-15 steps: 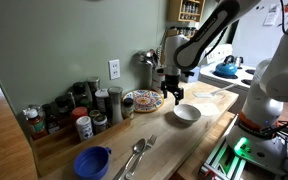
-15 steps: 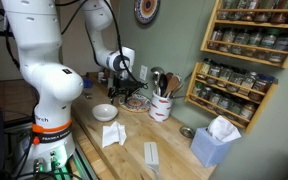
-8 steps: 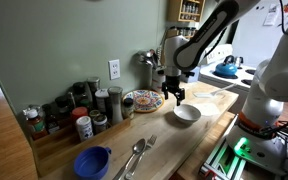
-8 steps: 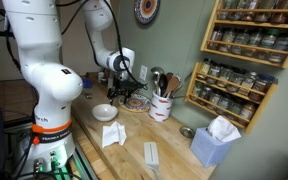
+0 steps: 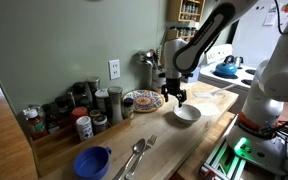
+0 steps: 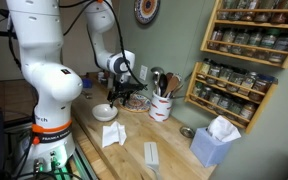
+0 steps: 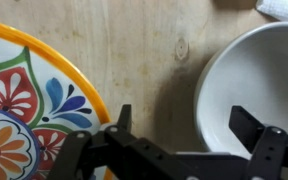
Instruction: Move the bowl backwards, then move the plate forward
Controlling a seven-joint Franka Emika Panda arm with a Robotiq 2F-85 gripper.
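Observation:
Next, my gripper moves down slightly and closes on the bowl's rim, since the open fingers already stand astride that rim on the plate side.
The white bowl point(image 5: 187, 114) sits on the wooden counter near its front edge; it also shows in the other exterior view point(image 6: 105, 112) and fills the right of the wrist view point(image 7: 254, 80). The patterned plate point(image 5: 141, 100) lies behind it by the wall, half hidden by the gripper in an exterior view point(image 6: 135, 102), and at the left of the wrist view point(image 7: 29, 105). My gripper point(image 5: 174, 97) is open and hovers low, its fingers astride the bowl's near rim point(image 7: 181, 120), one finger over the bowl, the other over bare wood between bowl and plate.
Spice jars and tins point(image 5: 79, 108) line the wall. A blue bowl point(image 5: 92, 161), a metal spoon and a fork point(image 5: 136, 155) lie at the counter's end. A utensil crock point(image 6: 163, 100), a napkin point(image 6: 113, 134) and a tissue box point(image 6: 214, 139) stand nearby. A spice shelf point(image 6: 246, 50) hangs on the wall.
My gripper has moved down slightly toward the bowl's rim. The bowl and the plate have not moved.

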